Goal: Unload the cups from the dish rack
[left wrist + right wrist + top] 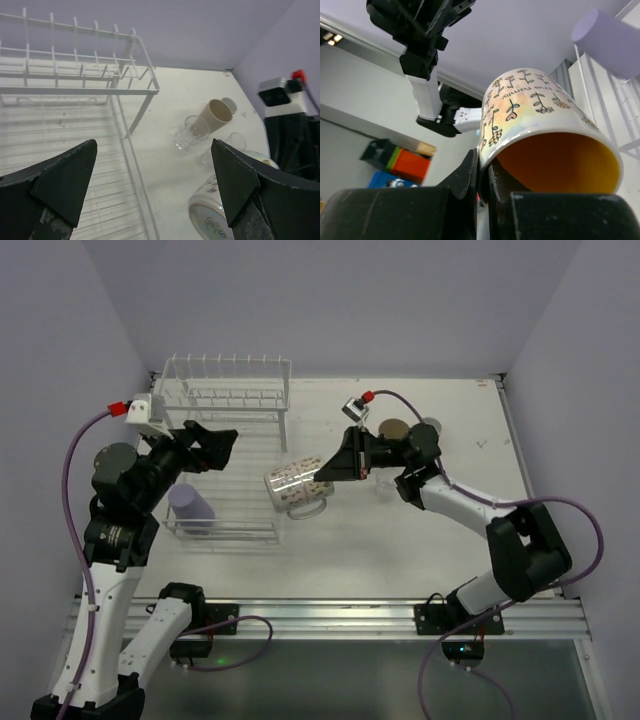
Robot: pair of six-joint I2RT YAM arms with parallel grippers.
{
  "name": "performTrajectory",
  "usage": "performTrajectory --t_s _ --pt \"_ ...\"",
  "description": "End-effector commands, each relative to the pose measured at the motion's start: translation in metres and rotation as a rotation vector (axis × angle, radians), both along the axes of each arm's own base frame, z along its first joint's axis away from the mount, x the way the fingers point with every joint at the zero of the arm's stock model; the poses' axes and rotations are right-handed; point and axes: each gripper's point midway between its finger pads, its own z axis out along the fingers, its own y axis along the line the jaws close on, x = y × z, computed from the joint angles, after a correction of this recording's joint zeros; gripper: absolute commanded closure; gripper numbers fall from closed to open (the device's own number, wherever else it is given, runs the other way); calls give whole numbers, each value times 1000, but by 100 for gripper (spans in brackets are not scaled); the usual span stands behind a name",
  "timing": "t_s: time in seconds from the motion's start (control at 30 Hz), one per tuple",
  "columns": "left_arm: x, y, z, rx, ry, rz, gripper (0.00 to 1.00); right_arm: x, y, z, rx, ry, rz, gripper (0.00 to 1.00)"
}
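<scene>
The mug [545, 120] hangs sideways, so my right gripper will swing away from the rack [225, 400], turn fingers-down, and lower the mug to open table beside the clear glasses.
The white wire dish rack [225, 400] stands at the back left and fills the left of the left wrist view [75, 90]. A lavender cup [190, 505] lies in its lower basket and also shows in the right wrist view [610, 42]. My right gripper [327, 470] is shut on the rim of the white mug with orange inside [296, 486], held on its side above the table just right of the rack. In the right wrist view, one finger is inside the mug [545, 120] and one outside. My left gripper [218, 443] is open and empty over the rack. No salmon-pink mug is in view.
A tan tumbler [215, 116] stands upright among clear glasses [186, 132] on the table right of the rack. In the top view, the tumbler [393, 430] is behind my right wrist. The held mug [220, 210] is close under my left gripper's right finger.
</scene>
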Motion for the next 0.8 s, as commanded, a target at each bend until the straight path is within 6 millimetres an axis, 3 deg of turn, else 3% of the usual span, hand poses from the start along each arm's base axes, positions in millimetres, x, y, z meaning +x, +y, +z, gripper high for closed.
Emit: performTrajectory --t_s 0.0,0.03,0.1,0.13,0.2,0.3,0.43,0.6,0.77 --pt "6 33 -12 98 59 172 0 -11 -11 35 25 -314 -101 100" --pt "6 37 -10 109 63 194 0 1 -9 21 -100 -215 -168 100" --pt "8 48 -22 161 116 240 0 8 -14 14 -217 -365 -265 100" --pt "9 52 -23 174 131 258 0 5 -21 -8 -341 -288 -272 100" --pt "12 68 -40 214 207 344 0 22 -32 -13 -447 -344 -383 100" --pt "13 77 -56 239 270 394 0 28 -62 -45 -693 -322 -490 100" --pt "11 82 -71 249 309 418 0 34 -99 -70 -898 -327 -620 100" --pt "7 98 -74 282 340 502 0 39 -142 -97 -1133 -320 -730 100" --pt "6 110 -98 351 459 555 0 42 -164 -120 -1282 -309 -758 100"
